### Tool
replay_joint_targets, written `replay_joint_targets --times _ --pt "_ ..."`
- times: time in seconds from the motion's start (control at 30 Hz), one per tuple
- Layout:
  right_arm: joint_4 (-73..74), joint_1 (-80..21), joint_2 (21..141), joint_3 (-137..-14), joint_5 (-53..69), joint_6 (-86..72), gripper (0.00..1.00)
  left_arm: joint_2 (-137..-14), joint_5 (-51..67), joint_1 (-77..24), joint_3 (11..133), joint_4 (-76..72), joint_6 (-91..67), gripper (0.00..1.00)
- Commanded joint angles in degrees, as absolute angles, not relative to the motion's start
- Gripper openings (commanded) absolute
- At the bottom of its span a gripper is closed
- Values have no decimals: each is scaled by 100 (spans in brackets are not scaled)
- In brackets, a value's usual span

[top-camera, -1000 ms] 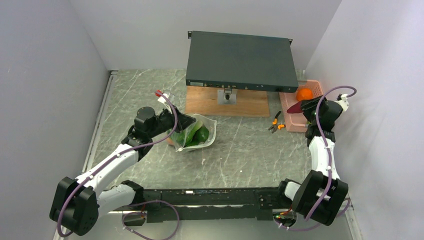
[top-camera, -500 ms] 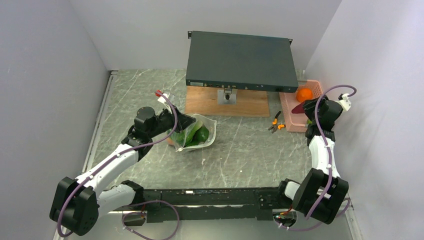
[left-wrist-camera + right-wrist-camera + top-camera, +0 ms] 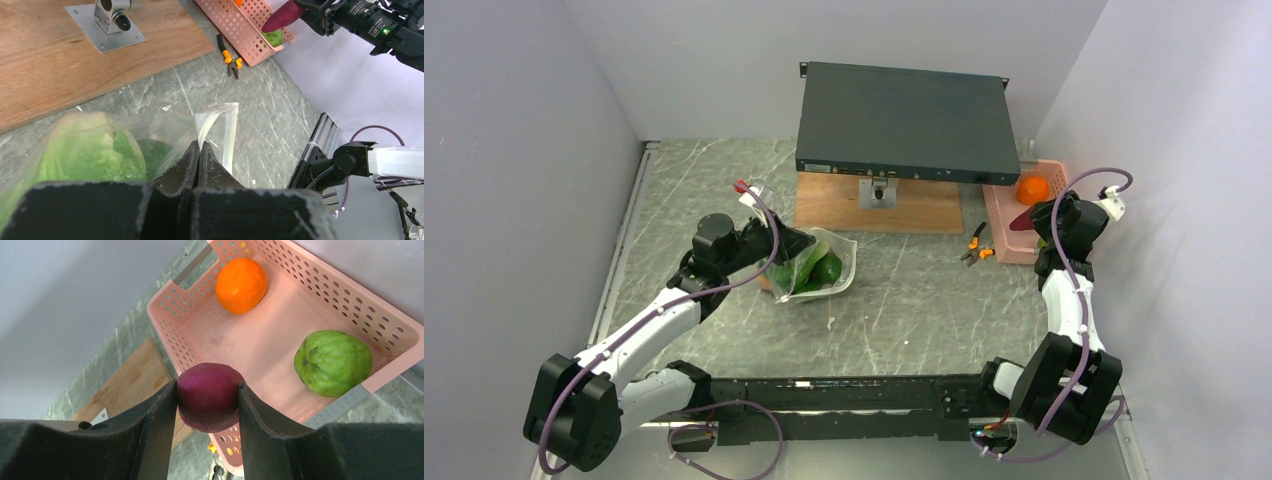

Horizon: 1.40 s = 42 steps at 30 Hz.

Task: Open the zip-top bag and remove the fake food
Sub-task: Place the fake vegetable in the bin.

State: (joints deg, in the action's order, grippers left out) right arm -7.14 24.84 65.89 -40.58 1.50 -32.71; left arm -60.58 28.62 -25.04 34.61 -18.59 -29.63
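My right gripper moves down next, then releases the dark purple piece into the pink basket.
The clear zip-top bag lies left of the table's middle with leafy green lettuce and a dark green piece inside. My left gripper is shut on the bag's rim strip. My right gripper is shut on a dark purple piece, held above the near-left corner of the pink basket. In the top view that piece sits at the basket's edge. An orange ball and a round green piece lie in the basket.
A dark flat box on a stand over a wooden board fills the back middle. Orange-handled pliers lie just left of the basket. Walls close in on the left, back and right.
My right gripper has shifted slightly toward the basket with the purple piece. The left arm and the bag have not moved.
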Motion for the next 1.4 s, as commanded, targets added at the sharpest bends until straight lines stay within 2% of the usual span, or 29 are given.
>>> replay_joint_targets --times 0.0,0.2,0.6,0.77,0.8,0.83,0.87,1.17,1.37 --pt "-932 2518 6677 -4091 93 -3114 4 -5990 2931 -2471 3488 -2049 -2918 0" --pt "-780 2518 6844 -4171 215 -3015 16 -5985 2933 -2479 3498 -2048 -2907 0" --pt "-720 2517 7273 -4385 664 -2695 48 -5969 2914 -2476 3513 -2000 -2887 0" --pt "-661 2516 7391 -4504 964 -2461 76 -5974 2904 -2470 3516 -1986 -2889 0" --pt "-626 2514 7413 -4533 996 -2442 83 -5969 2908 -2468 3516 -1986 -2891 0" --pt "-598 2519 7437 -4558 1007 -2409 96 -5968 2909 -2469 3516 -1986 -2887 0" --pt "-590 2515 7452 -4578 1008 -2384 99 -5975 2911 -2466 3516 -1994 -2884 0" --pt "-391 2518 7327 -4689 1226 -1846 100 -5969 2894 -2460 3481 -2019 -2904 0" --pt "-189 2519 6957 -4579 1916 -1434 100 -6000 2927 -2452 3478 -2047 -2918 0"
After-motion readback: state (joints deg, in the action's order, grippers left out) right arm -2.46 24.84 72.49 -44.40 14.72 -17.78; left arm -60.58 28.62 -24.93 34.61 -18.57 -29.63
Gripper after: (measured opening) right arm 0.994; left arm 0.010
